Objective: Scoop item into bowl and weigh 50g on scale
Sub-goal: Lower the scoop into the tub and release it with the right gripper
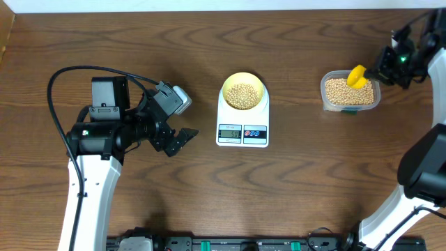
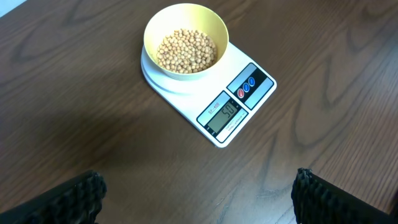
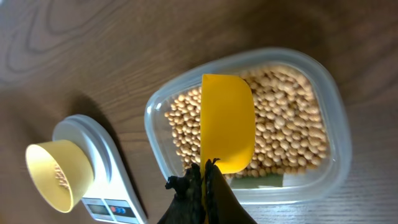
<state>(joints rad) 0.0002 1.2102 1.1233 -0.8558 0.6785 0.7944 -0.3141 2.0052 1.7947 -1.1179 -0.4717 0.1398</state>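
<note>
The display already shows the asked weight, so my right gripper will move down and back, bring the scoop point(image 1: 357, 76) onto the beans in the tub and then let go of it.
The pale yellow-green bowl point(image 1: 242, 91) sits on the white scale point(image 1: 242, 131) at the table's middle and holds tan beans point(image 1: 242, 95). The bowl point(image 2: 186, 38), its beans point(image 2: 186, 51) and the scale point(image 2: 239, 102) also show in the left wrist view; the display looks like 50. My left gripper point(image 1: 179, 139) is open and empty, left of the scale. My right gripper point(image 3: 206, 169) is shut on the handle of a yellow scoop point(image 3: 227, 129), held over the clear tub point(image 3: 333, 112) of beans point(image 3: 286, 124). Scoop point(image 1: 357, 76) and tub point(image 1: 350, 91) are at the far right.
A black cable point(image 1: 97, 70) loops over the left arm. The left arm's base stands at the front left, the right arm's white links point(image 1: 421, 167) at the right edge. Bare wood lies between scale and tub.
</note>
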